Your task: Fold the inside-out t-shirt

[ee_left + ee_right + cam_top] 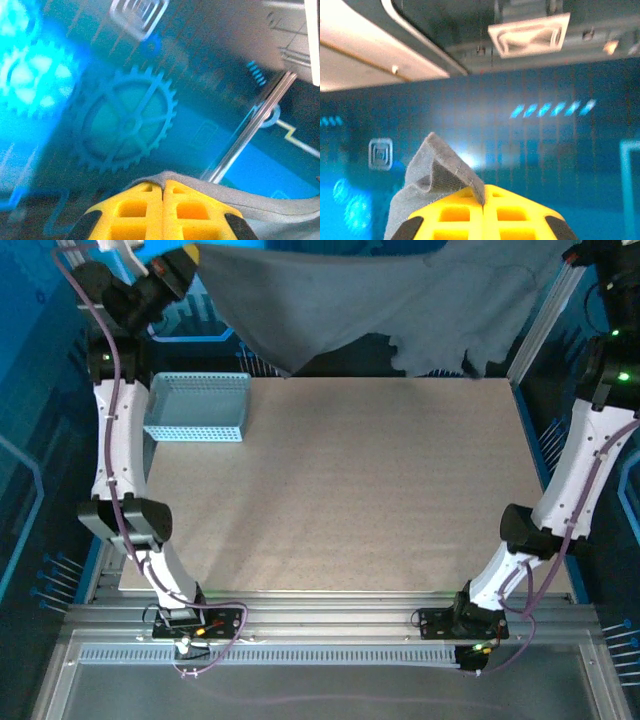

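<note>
Bare room lies open over the near part of the tabletop, so I need to lower my left gripper next, pull the shirt's corner back over that part and release it.
The dark grey t-shirt (380, 295) hangs spread in the air above the table's far edge, held up at both top corners. Its ragged lower edge dangles just over the far end of the table. My left gripper (185, 268) is at the top left, shut on the shirt's left corner. In the left wrist view its yellow jaws (163, 187) pinch a grey hem (260, 205). My right gripper, at the top right, is mostly out of the top frame. In the right wrist view it (484, 192) is shut on a folded grey corner (437, 167).
A light blue mesh basket (197, 406) stands at the table's far left. The beige tabletop (350, 500) lies bare below the shirt. Metal frame posts (545, 310) rise at the far right. Blue patterned walls surround the cell.
</note>
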